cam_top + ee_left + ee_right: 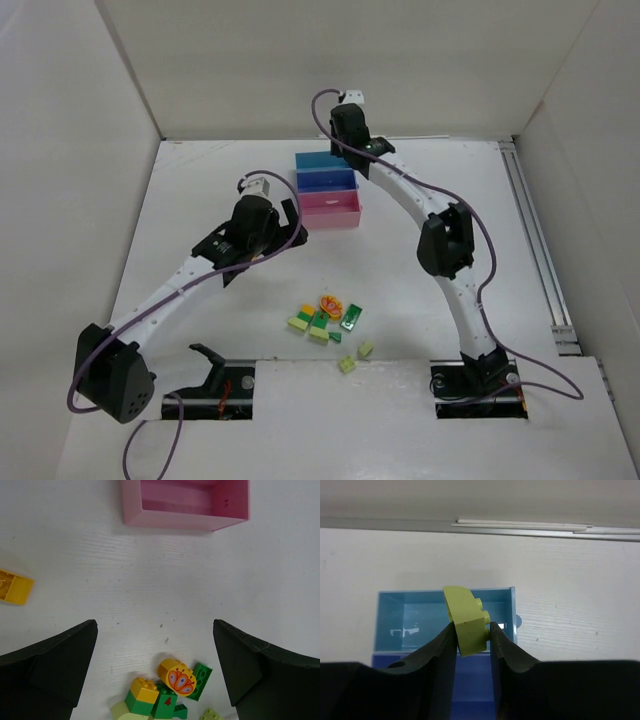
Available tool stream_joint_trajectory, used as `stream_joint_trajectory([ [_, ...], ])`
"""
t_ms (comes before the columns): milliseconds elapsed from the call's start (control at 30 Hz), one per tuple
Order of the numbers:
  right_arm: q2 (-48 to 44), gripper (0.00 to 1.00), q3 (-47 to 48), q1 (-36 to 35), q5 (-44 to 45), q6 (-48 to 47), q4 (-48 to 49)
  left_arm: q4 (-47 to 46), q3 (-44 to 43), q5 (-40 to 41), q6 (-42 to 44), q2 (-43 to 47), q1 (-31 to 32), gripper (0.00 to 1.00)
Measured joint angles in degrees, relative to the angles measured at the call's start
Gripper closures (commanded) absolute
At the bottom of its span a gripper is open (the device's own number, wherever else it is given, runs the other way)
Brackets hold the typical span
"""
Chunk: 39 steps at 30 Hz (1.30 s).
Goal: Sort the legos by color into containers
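Note:
Next, my right gripper brings the light green brick down toward the open teal tray and releases it there, as the brick still hangs above the tray's rim.
My right gripper (472,627) is shut on a light green lego (466,615), held above the teal tray (405,615) at its edge with the blue tray (470,690). In the top view the teal (312,158), blue (328,180) and pink (330,211) trays form a row at the back. My left gripper (155,625) hangs wide open and empty over bare table between the pink tray (170,519) and the lego pile (322,320). The pile holds an orange butterfly-print brick (177,676), dark green bricks (201,679) and a yellow-on-green piece (142,695).
A yellow brick (12,587) lies alone left of the left gripper. Two light green bricks (366,349) (346,366) sit near the front edge. White walls enclose the table, and a metal rail (535,250) runs along its right side.

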<state>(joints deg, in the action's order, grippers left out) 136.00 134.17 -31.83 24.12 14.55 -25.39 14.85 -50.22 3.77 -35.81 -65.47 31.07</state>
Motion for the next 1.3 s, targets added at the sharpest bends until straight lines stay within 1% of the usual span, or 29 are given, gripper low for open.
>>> stream_joint_trajectory([
  [133,3.52,0.95,0.0,1.88,-3.41,-1.2,2.71,0.04,-0.57,0.11,0.72,-1.92,-0.04,0.0],
  [167,4.17,0.92,0.0,2.32,-4.31,-1.4,3.41,0.09,-0.68,0.15,0.87,-2.32,-0.04,0.0],
  [200,4.33,0.92,0.0,2.56,-4.72,-1.46,3.63,0.15,-0.85,0.15,1.05,-2.71,-0.04,0.0],
  [233,4.57,0.9,0.0,2.93,-5.22,-1.6,3.89,0.11,-1.01,0.17,1.2,-3.02,-0.04,0.0],
  [500,4.72,0.88,0.02,3.56,-8.44,-1.95,6.67,0.04,-1.84,0.68,2.29,-4.48,-0.44,0.0],
  [633,4.63,0.82,-0.94,3.39,-9.55,-2.03,7.37,0.02,-1.99,0.96,2.4,-4.81,-0.55,0.0],
  [733,4.46,0.74,-3.26,3.34,-9.77,-2.16,8.11,0.02,-2.01,1.01,2.38,-4.81,-0.59,0.0],
  [767,4.46,0.69,-4.15,3.32,-9.81,-2.19,8.13,0.02,-2.01,1.01,2.38,-4.81,-0.59,0.0],
  [867,4.46,0.63,-5.97,3.26,-9.99,-2.23,7.72,0.02,-2.01,0.98,2.38,-4.81,-0.68,0.0],
  [900,4.46,0.57,-6.34,3.26,-10.03,-2.34,7.74,0.02,-2.01,0.96,2.38,-4.81,-0.68,0.0],
  [1000,3.96,0.49,-6.8,3.19,-10.08,-2.6,7.82,0.02,-2.01,0.98,2.38,-4.81,-0.7,0.0],
  [1033,3.45,0.43,-7.17,3.1,-10.08,-2.62,7.82,0.02,-2.01,0.94,2.38,-4.81,-0.7,0.0],
  [1133,1.11,0.28,-8.96,2.82,-9.84,-2.91,7.85,0.02,-2.01,0.7,2.38,-4.76,-0.7,0.0],
  [1300,-3.17,0.27,-9.53,1.7,-9.44,-3.67,7.87,0.0,-2.01,-0.35,2.38,-4.74,-0.7,0.0],
])
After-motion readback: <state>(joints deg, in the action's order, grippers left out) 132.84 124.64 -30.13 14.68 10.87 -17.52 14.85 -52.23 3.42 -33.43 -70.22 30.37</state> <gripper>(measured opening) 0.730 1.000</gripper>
